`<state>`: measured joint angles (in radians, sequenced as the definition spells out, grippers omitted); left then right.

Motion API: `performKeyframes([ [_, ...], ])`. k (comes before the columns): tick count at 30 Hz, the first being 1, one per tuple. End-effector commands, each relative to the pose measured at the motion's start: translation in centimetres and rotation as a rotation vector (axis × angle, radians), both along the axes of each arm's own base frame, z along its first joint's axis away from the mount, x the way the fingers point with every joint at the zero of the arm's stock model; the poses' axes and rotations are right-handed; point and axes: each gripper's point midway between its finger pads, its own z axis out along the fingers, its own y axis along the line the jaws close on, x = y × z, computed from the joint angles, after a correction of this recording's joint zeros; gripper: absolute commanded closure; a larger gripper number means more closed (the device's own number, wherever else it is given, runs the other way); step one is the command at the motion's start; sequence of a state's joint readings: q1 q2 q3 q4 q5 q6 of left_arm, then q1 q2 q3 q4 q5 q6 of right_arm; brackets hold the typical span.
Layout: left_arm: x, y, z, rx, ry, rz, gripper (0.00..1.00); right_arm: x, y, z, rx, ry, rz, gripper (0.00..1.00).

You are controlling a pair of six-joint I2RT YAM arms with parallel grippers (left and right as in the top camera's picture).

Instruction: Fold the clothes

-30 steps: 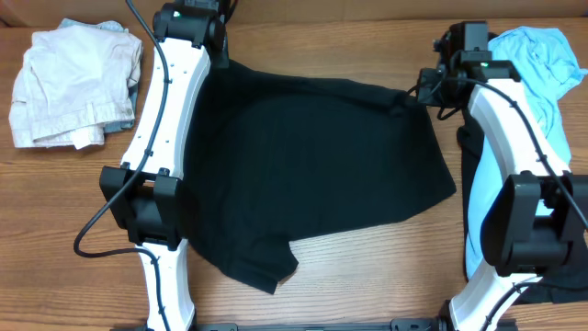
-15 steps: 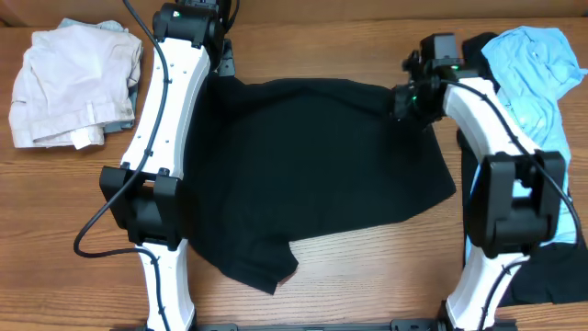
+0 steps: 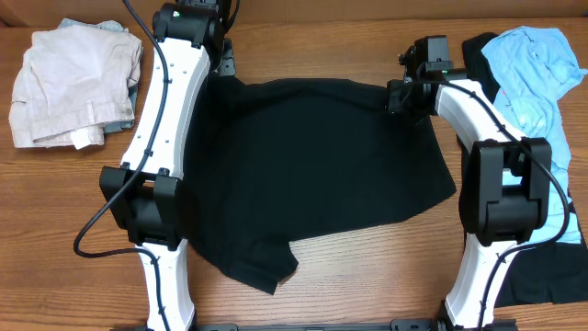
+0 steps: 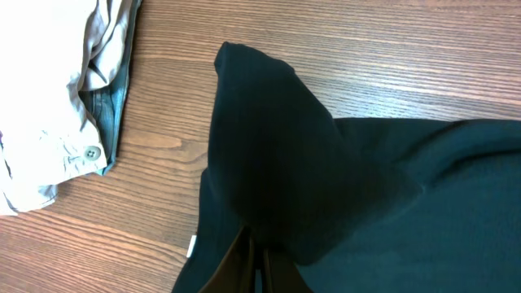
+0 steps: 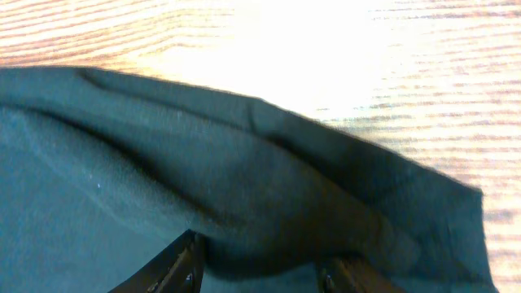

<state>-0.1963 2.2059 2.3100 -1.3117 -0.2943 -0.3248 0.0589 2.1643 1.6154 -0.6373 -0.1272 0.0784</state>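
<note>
My left gripper brings the held far edge back over the black garment's flat body next and releases it, since the body lies spread back from my gripper.
A large black garment [image 3: 312, 175] lies spread on the middle of the wooden table. My left gripper [image 3: 223, 64] is at its far left corner. In the left wrist view the fingers [image 4: 256, 260] are shut on the black fabric [image 4: 326, 163], which bunches up into a peak, and a small white label [image 4: 192, 244] shows at its edge. My right gripper [image 3: 397, 97] is at the far right corner. In the right wrist view its fingers [image 5: 260, 268] are apart with a thick fold of the black fabric [image 5: 269, 187] between them. A light blue shirt [image 3: 537, 64] lies at the far right.
A pile of beige and white clothes [image 3: 73, 83] sits at the far left, and it also shows in the left wrist view [image 4: 49, 122]. Another black piece [image 3: 547, 280] lies at the right edge behind my right arm. Bare wood [image 3: 367, 276] runs along the front.
My right arm has swung left from beside the blue shirt onto the far right corner of the black garment. The left arm has not moved.
</note>
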Motion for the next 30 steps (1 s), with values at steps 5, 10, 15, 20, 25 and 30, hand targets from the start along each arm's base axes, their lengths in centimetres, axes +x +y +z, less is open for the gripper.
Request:
performKeyframes([
  [5, 0.3, -0.1, 0.4, -0.02, -0.024, 0.02, 0.96, 2.7, 0.4, -0.7, 0.015, -0.093, 0.002, 0.48],
  [10, 0.3, -0.1, 0.4, -0.019, -0.023, 0.02, 0.96, 6.4, 0.6, 2.5, 0.04, -0.256, -0.021, 0.36],
  [15, 0.3, 0.0, 0.4, -0.016, -0.025, 0.021, 0.96, 6.6, -0.7, 5.9, 0.033, -0.211, -0.042, 0.35],
  [20, 0.3, 0.0, 0.4, -0.016, -0.023, 0.021, 0.96, 3.0, -1.7, 5.1, -0.02, -0.023, -0.061, 0.33],
  [25, 0.2, 0.0, 0.4, -0.016, -0.021, 0.021, 0.96, 0.2, -1.1, 2.3, -0.057, 0.091, -0.021, 0.42],
  [30, 0.2, -0.1, 0.4, -0.018, -0.019, 0.02, 0.96, 0.7, -0.4, 0.6, -0.135, 0.056, -0.014, 0.43],
])
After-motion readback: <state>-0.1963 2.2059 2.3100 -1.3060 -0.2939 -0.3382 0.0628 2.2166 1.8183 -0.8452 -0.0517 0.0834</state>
